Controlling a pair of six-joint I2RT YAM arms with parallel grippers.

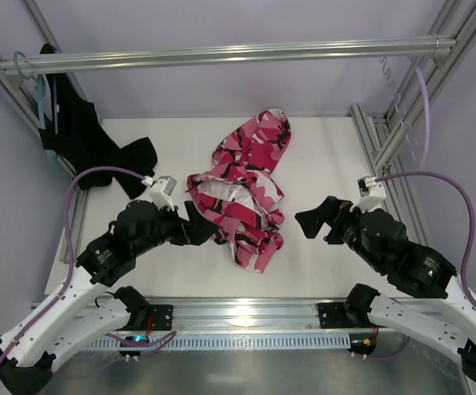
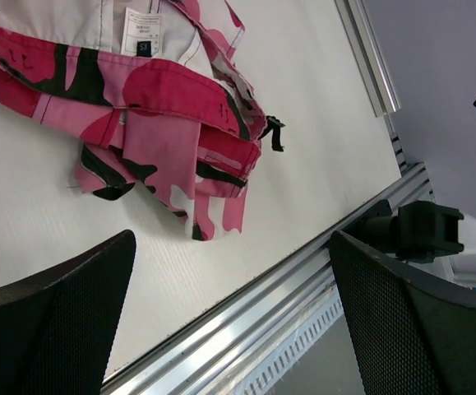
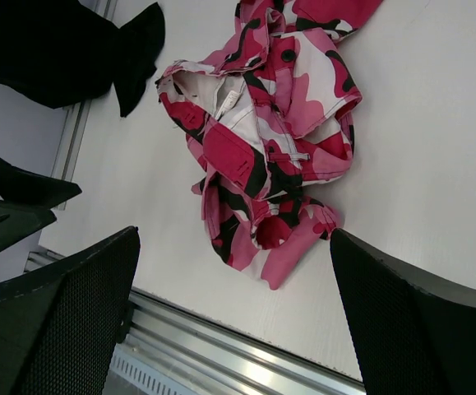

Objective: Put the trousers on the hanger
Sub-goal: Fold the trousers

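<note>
The end of the trousers' waistband nearest the black garment sticks out at the edge of the heap of trousers. My left gripper will move outward and down onto that end.
The trousers [image 1: 246, 193], in pink, crimson, white and black camouflage, lie crumpled in the middle of the table. They show at the upper left of the left wrist view [image 2: 155, 107] and in the upper middle of the right wrist view [image 3: 270, 140]. My left gripper [image 1: 203, 226] stands open just left of the heap, with nothing between its fingers [image 2: 57, 321]. My right gripper [image 1: 313, 220] is open a short way right of the heap, also with nothing in it [image 3: 233, 321]. A thin pale hanger [image 1: 388, 86] hangs faintly visible from the rail's right end.
A plain black garment [image 1: 81, 132] hangs on a teal-blue hanger [image 1: 36, 90] at the rail's left end and drapes onto the table; it also shows in the right wrist view [image 3: 48, 49]. An aluminium rail [image 2: 246, 313] runs along the table's near edge. Frame posts stand at both sides.
</note>
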